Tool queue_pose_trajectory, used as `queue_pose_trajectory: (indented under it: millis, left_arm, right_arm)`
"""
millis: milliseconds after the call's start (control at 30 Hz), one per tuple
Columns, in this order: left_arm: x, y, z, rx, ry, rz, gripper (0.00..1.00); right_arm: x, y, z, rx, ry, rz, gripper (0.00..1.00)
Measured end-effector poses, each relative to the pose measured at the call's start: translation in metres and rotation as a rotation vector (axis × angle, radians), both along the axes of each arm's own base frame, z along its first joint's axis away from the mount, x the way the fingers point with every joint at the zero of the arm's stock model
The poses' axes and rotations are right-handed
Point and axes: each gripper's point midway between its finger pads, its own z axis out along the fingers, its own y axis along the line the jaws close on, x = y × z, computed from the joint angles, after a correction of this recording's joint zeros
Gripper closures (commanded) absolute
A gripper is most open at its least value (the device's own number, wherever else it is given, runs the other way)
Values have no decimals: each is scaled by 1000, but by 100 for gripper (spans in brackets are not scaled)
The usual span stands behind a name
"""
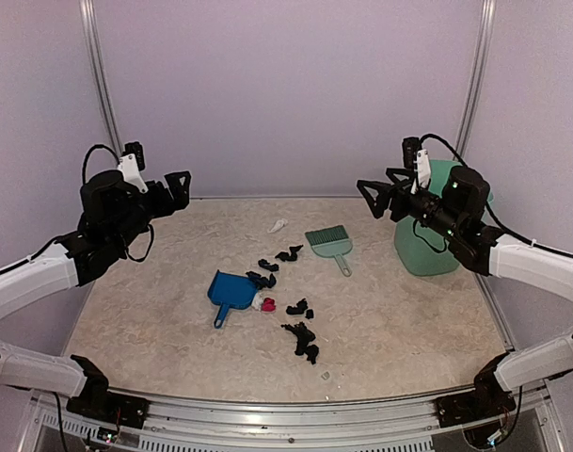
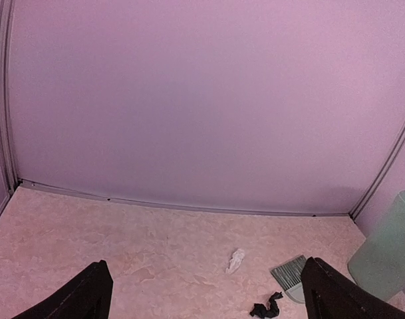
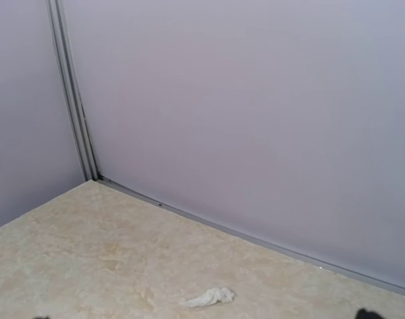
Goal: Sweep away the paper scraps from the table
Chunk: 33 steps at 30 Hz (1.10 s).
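I will next tilt my right gripper down and lower it onto the brush handle [image 1: 342,265], because it lies clear of scraps, below my gripper and to its left in the top view.
Paper scraps lie mid-table [image 1: 408,311]: black bits [image 1: 303,337] in a loose line from front centre to a black scrap [image 1: 288,253] by the brush, a pink-red bit [image 1: 267,304] beside the dustpan, and a white scrap [image 1: 278,226] at the back. My left gripper [image 1: 181,188] is open and empty, raised high at the left. My right gripper [image 1: 369,198] is open and empty, raised high at the right. The left wrist view shows the white scrap [image 2: 235,260] and a black scrap [image 2: 267,307] between its fingers [image 2: 89,296]. The right wrist view shows the white scrap [image 3: 209,298].
A blue dustpan [image 1: 231,290] lies left of centre, its mouth toward the scraps. A green hand brush [image 1: 328,242] lies at centre back and shows in the left wrist view [image 2: 290,274]. A mint-green bin [image 1: 427,240] stands at the right under my right arm. Walls enclose three sides.
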Motion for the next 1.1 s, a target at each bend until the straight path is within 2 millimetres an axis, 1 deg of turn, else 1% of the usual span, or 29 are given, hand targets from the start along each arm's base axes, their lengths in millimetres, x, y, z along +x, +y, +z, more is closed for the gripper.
queue_pose_trajectory:
  millis: [267,400,467,567,633,733,867,900,933,967,1000,1033,1100]
  left_arm:
    - [3,4,-1,-5,4,-3,1]
    - [6,3,-8,2,23,-2,1]
    - [7,2,-12,8,34,-6,1]
    - [7,-1,-15,12,44,-21,1]
    - [7,-3,-16,13,47,-31,2]
    - [8,-6,-19,16,54,-45,3]
    - [12,-12,-34,34,90,-63,5]
    - [13,-13,-37,39,99,-68,5]
    - [14,-15,-42,45,112,-74,5]
    - [15,-15,-46,50,121,-77,5]
    - [15,-16,-48,54,129,-80,5]
    - [15,-17,-50,57,134,-81,5]
    - [16,-17,-52,60,140,-83,6]
  right_arm:
    - [3,0,-6,-13,22,-8,1]
    - [11,5,-19,-48,70,-3,4]
    - [20,9,-25,-77,114,-9,5]
    - [41,18,-33,-118,182,-25,7]
    - [54,23,-42,-141,225,-35,9]
    - [72,30,-68,-186,324,-58,11]
    - [100,39,-119,-276,477,-101,16]
    - [106,40,-135,-304,521,-111,17]
    - [111,41,-149,-329,558,-120,19]
    - [115,42,-168,-362,607,-133,21]
    - [117,42,-177,-377,628,-136,23]
    - [118,41,-192,-408,674,-143,26]
    - [121,42,-214,-448,733,-150,30]
